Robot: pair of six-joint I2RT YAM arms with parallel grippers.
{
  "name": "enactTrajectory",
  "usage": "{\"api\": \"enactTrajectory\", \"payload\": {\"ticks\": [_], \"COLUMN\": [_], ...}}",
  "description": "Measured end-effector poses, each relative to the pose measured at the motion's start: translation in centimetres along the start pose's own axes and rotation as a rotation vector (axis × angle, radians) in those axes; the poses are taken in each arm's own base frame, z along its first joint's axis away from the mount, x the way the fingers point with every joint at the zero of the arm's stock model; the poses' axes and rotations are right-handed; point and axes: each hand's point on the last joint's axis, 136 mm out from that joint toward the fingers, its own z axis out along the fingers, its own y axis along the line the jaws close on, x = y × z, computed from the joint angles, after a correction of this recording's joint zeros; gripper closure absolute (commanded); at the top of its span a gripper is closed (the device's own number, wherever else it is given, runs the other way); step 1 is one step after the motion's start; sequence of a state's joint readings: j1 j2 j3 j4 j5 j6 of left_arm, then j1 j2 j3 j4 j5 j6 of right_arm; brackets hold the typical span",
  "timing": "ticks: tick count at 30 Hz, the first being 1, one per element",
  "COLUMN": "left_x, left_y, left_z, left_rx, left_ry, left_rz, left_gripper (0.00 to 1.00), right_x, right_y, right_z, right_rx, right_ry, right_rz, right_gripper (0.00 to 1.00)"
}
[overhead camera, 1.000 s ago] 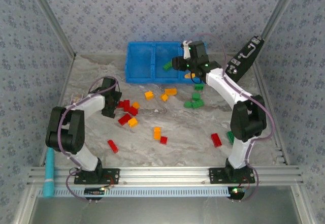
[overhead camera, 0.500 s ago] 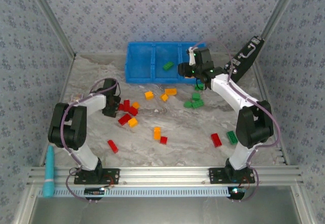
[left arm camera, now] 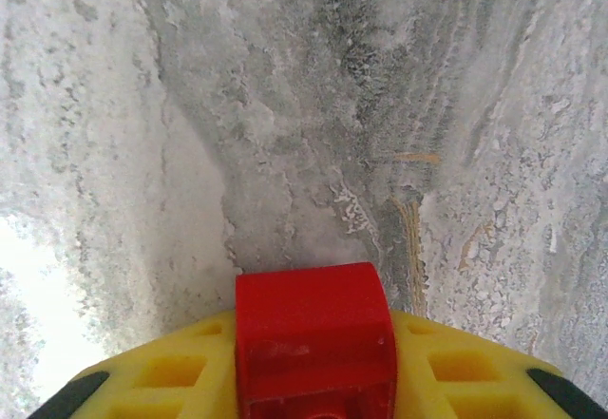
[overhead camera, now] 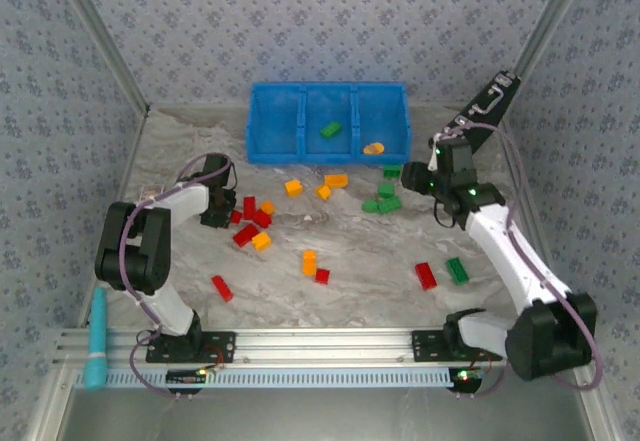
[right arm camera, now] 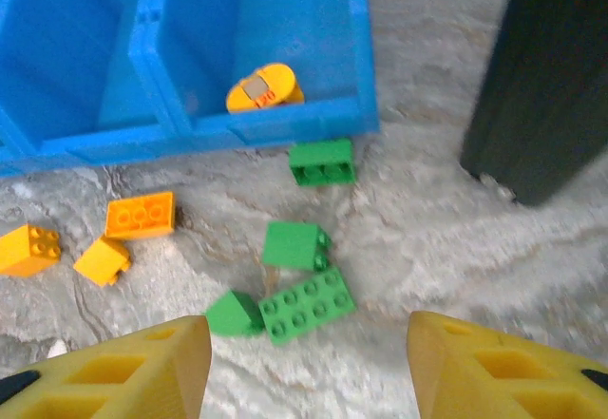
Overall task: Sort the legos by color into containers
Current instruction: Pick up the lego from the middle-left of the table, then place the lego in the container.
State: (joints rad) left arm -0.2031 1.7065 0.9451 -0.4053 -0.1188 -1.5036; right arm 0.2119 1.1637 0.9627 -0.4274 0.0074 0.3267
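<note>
I should carry the red lego up and outward with my left gripper and release it over the blue bin's empty section [overhead camera: 275, 124], because the other sections hold green and orange.
The blue bin [overhead camera: 275, 121] stands at the back; a green lego [overhead camera: 331, 130] lies in its middle compartment and an orange lego [overhead camera: 373, 148] in its right one. My left gripper [overhead camera: 213, 217] is low beside a cluster of red legos [overhead camera: 250, 207] and is shut on a red lego [left arm camera: 312, 314], held between its yellow fingers [left arm camera: 161, 376]. My right gripper [right arm camera: 309, 371] hangs open and empty over four green legos [right arm camera: 307, 305], near the bin's front right corner [right arm camera: 361, 115]. Red, orange and green legos lie scattered across the table.
A black case [overhead camera: 480, 116] leans at the back right, close to my right arm. A teal object [overhead camera: 95, 346] lies by the front left rail. More legos lie mid-table [overhead camera: 309, 261] and at the front right [overhead camera: 426, 275]. Patterned walls enclose the marble table.
My right gripper has drawn back from over the bin's right compartment, moving right and toward the front. An orange lego now shows in that compartment. The left arm has hardly moved.
</note>
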Motion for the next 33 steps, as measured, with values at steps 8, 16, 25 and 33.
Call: {"api": "enactTrajectory", "payload": {"ticks": [8,16,25,33], "left_x": [0.0,-0.4,1.5,4.4], "left_y": [-0.5,-5.1,-14.1,-22.4], "left_z": [-0.9,-4.1,-10.1,-11.2], "left_rx": [0.023,0.158,0.403,0.540], "left_ry": [0.004,-0.008,-0.016,0.007], "left_rz": [0.092,0.192,0.248,0.278], "left_gripper": [0.80,0.83,0.84,0.84], "right_x": [8.2,16.9,20.7,21.9], "right_y": [-4.5,-1.7,-0.3,-1.6], "right_z": [-1.6,-2.5,-4.6,-4.9], "right_rx": [0.030,-0.080,-0.056,0.070], "right_ry": [0.184,0.392,0.425,0.413], "right_rz": [0.252,0.305,0.146,0.094], "right_gripper": [0.38,0.31,0.26,0.24]}}
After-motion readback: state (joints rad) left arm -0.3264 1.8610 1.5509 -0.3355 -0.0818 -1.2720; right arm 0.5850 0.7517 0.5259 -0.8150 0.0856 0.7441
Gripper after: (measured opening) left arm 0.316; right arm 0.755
